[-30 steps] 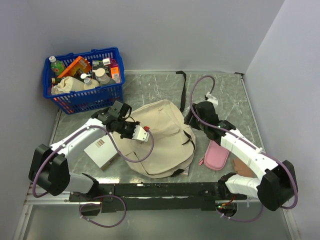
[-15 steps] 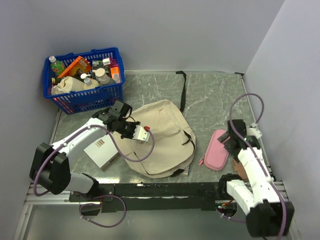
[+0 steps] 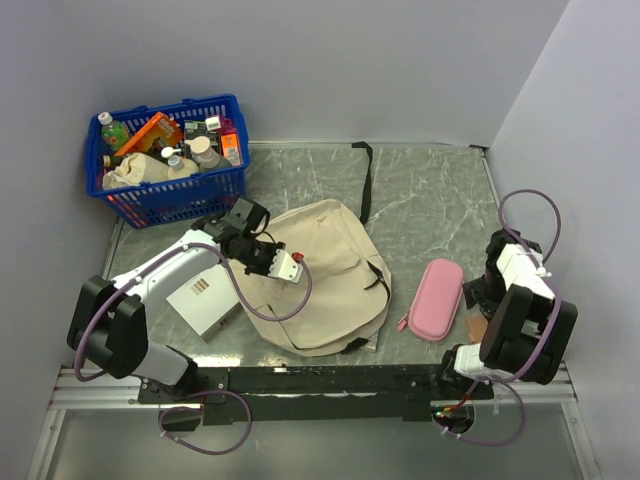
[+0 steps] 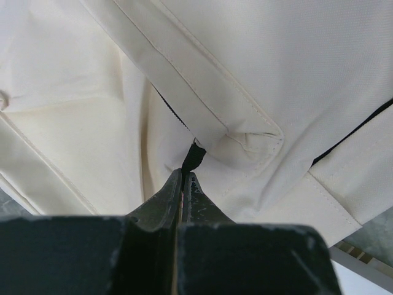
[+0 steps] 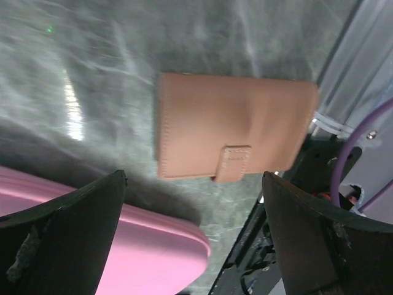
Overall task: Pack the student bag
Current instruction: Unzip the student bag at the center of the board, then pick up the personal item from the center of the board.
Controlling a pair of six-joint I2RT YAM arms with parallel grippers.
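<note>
The robot's right gripper should next move down onto the tan wallet and bring its fingertips around one of the wallet's short edges.
The student bag (image 3: pixel 325 280) lies flat in the middle of the table, cream fabric with black straps. My left gripper (image 3: pixel 268 258) rests on its left part, shut on a small black zipper pull (image 4: pixel 195 157) that sticks out past the shut jaws; cream panels (image 4: pixel 258 74) fill the left wrist view. My right gripper (image 5: pixel 193 178) is open and holds nothing, hanging over a tan wallet (image 5: pixel 236 126) and the end of a pink pouch (image 5: pixel 123 246). In the top view this arm is folded back at the right near edge (image 3: pixel 497 290).
A blue basket (image 3: pixel 165 190) full of bottles and packs stands at the back left. A white flat box (image 3: pixel 203 300) lies left of the bag. The pink pouch (image 3: pixel 435 298) and the wallet (image 3: pixel 477 327) lie right of it. A black strap (image 3: pixel 365 180) trails toward the back.
The right arm has drawn back from the bag's right side to the right near edge, over the wallet, its jaws opening wider. The left arm has barely moved.
</note>
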